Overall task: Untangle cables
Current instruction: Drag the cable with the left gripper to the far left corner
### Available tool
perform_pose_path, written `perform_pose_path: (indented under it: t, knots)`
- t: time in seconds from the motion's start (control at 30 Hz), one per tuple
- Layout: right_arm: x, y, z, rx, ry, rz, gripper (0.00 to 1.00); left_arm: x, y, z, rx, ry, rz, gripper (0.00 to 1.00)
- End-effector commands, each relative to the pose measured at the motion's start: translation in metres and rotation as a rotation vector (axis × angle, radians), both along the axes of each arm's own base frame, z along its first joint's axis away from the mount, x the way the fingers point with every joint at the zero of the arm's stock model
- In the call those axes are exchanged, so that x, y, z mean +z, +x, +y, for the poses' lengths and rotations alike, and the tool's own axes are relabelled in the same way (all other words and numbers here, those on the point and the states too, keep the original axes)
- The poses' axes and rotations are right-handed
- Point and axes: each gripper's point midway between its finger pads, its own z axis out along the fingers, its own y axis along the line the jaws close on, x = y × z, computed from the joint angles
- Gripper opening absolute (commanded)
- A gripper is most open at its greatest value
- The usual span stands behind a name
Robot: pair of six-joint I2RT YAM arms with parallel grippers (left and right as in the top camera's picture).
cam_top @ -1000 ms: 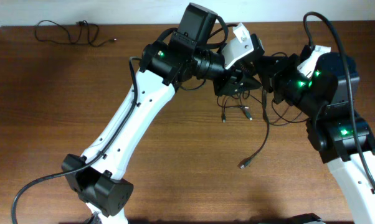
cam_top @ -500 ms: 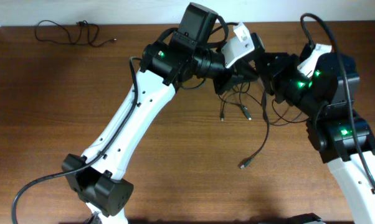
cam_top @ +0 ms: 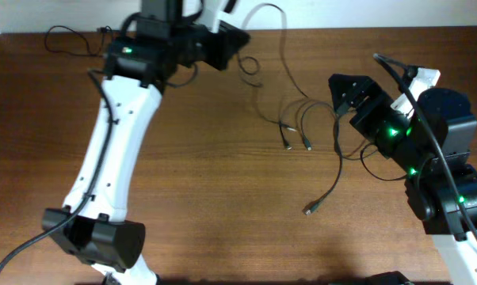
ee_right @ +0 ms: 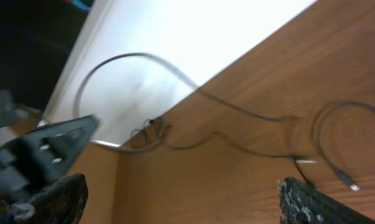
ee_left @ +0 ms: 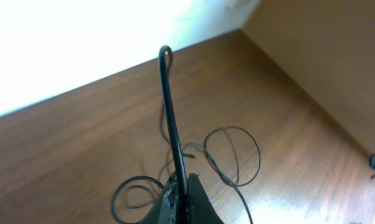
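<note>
I should move my left gripper to its left in the overhead view next, then lower it and let go, clear of pieces of cable. Bare table is below on that side near the coiled cable.
My left gripper (cam_top: 232, 41) is at the table's far edge, shut on a thin black cable (cam_top: 287, 65) that arcs up and trails down to the plug ends (cam_top: 288, 145) mid-table. In the left wrist view the held cable (ee_left: 170, 118) rises straight out of the closed left gripper (ee_left: 180, 190), with loose loops (ee_left: 232, 155) below it. My right gripper (cam_top: 343, 93) stands open to the right of the strands, holding nothing. Its fingers (ee_right: 318, 202) are wide apart in the right wrist view, with the stretched cable (ee_right: 237, 109) beyond them. Another cable (cam_top: 336, 178) curves toward the front.
A separate cable (cam_top: 84, 39) lies coiled at the far left corner. The white wall (ee_right: 194, 37) runs along the table's far edge. The left arm's white link (cam_top: 112, 158) crosses the left half of the table. The right arm's wrist and forearm fill the right side.
My left gripper closed on a cable and swung up and left to the far edge, drawing the strand out of the bundle. My right gripper opened, let go and drew back a little.
</note>
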Motion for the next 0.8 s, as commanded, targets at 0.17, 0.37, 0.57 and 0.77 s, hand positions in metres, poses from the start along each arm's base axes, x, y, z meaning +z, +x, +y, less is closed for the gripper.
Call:
perform_pose_path:
  t: [0.17,0.37,0.57,0.77]
  knots:
    - [-0.009,0.003,-0.017,-0.084,-0.060,0.025,0.98,0.000,0.013,0.092,0.254,-0.048,0.130,0.00]
    - [-0.018,0.006,-0.016,-0.082,-0.067,0.058,0.98,0.013,-0.002,0.080,0.118,-0.166,0.157,0.00]
    - [-0.027,0.001,-0.017,-0.081,-0.078,0.100,0.98,0.015,0.003,0.109,0.186,-0.218,0.197,0.00]
    - [-0.027,0.001,-0.017,-0.081,-0.078,0.101,0.98,-0.021,0.022,0.207,0.512,-0.184,0.300,0.00]
